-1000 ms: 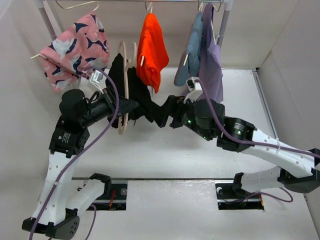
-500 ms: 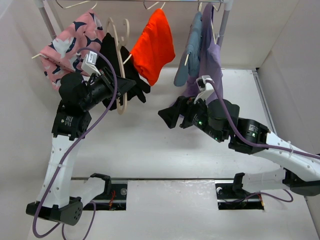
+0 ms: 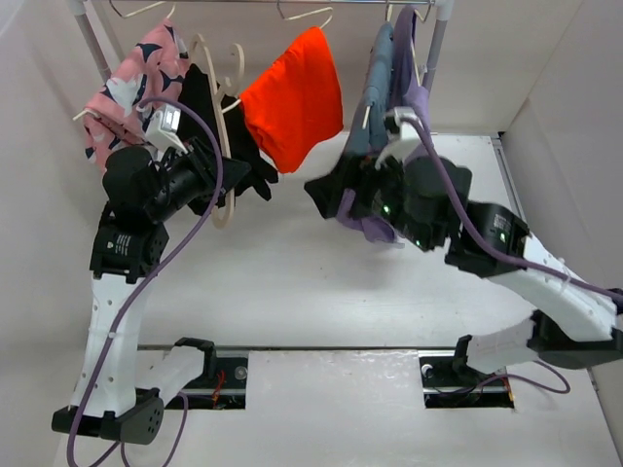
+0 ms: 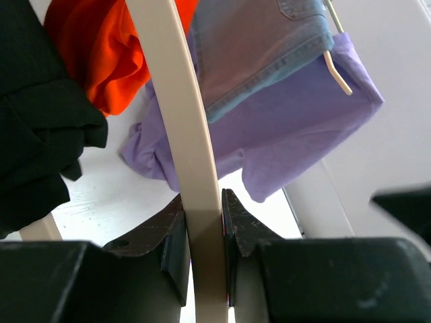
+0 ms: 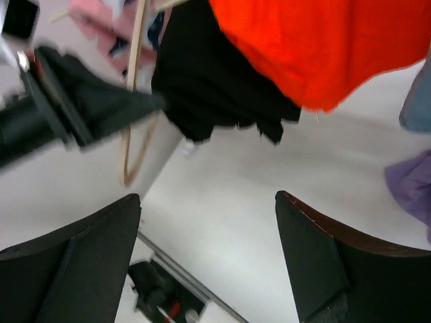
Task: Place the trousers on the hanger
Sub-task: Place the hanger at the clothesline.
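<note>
The open clothes bar between the pink and orange garments is outward of my left gripper, so my left gripper will next move outward, hook the hanger (image 3: pixel 222 206) and let go of it.
The black trousers (image 3: pixel 238 146) hang folded over the pale beige hanger (image 3: pixel 222 206), raised near the clothes rail between the pink and orange garments. My left gripper (image 3: pixel 216 167) is shut on the hanger; in the left wrist view its jaws (image 4: pixel 204 222) pinch the beige bar (image 4: pixel 176 101), with the trousers (image 4: pixel 34 134) at the left. My right gripper (image 3: pixel 326 195) hangs open and empty to the right of the trousers, apart from them. The right wrist view shows its wide fingers (image 5: pixel 207 198) over bare table, the trousers (image 5: pixel 209 87) and hanger (image 5: pixel 131 134) beyond.
On the rail (image 3: pixel 243 3) hang a pink patterned garment (image 3: pixel 131 88), an orange garment (image 3: pixel 292 102), and blue denim (image 3: pixel 375 88) with a purple shirt (image 3: pixel 409 117). Rack posts (image 3: pixel 90 39) stand at both ends. White walls close in left and right.
My left arm lifted the hanger with the trousers up and to the left toward the rail. My right gripper opened to let go of the trousers, drew back from them and rose to the right.
</note>
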